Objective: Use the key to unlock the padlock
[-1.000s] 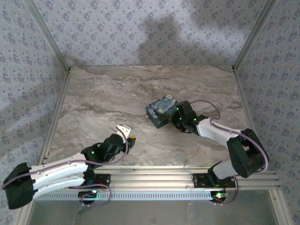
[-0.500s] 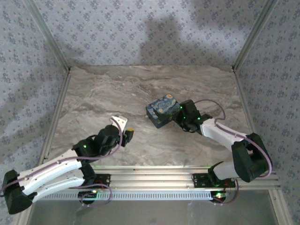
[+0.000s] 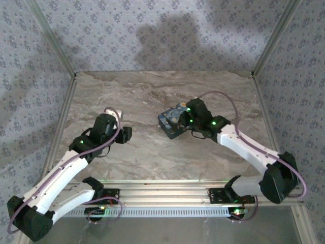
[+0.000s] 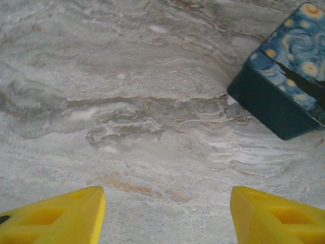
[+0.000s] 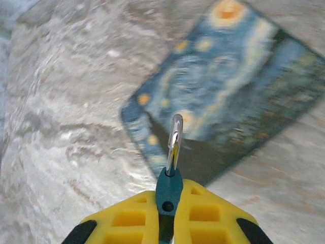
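Note:
The bare marble beyond is outward of my right gripper and below it, so next I will move that gripper outward past the box (image 3: pixel 172 122) and down to release the padlock.
My right gripper (image 5: pixel 168 197) is shut on the padlock (image 5: pixel 169 184), a teal body with a silver shackle (image 5: pixel 175 136) pointing away from the yellow fingers (image 5: pixel 127 218). It hangs just above the near edge of a dark blue starry-patterned box (image 5: pixel 223 86). In the top view my right gripper (image 3: pixel 186 120) is over that box (image 3: pixel 172 122). My left gripper (image 4: pixel 167 198) is open over bare marble, its yellow fingers (image 4: pixel 71 216) wide apart with nothing between them; from above it (image 3: pixel 122 134) sits left of the box. The key is out of view.
The box (image 4: pixel 289 86) lies at the upper right of the left wrist view. Metal frame posts (image 3: pixel 66 61) and patterned walls bound the marble table (image 3: pixel 152 96) on three sides. A rail (image 3: pixel 167 190) runs along the near edge.
My left arm has swung away from the near edge toward the table's left middle and its jaws have widened. My right arm has stretched out over the box, still gripping the padlock.

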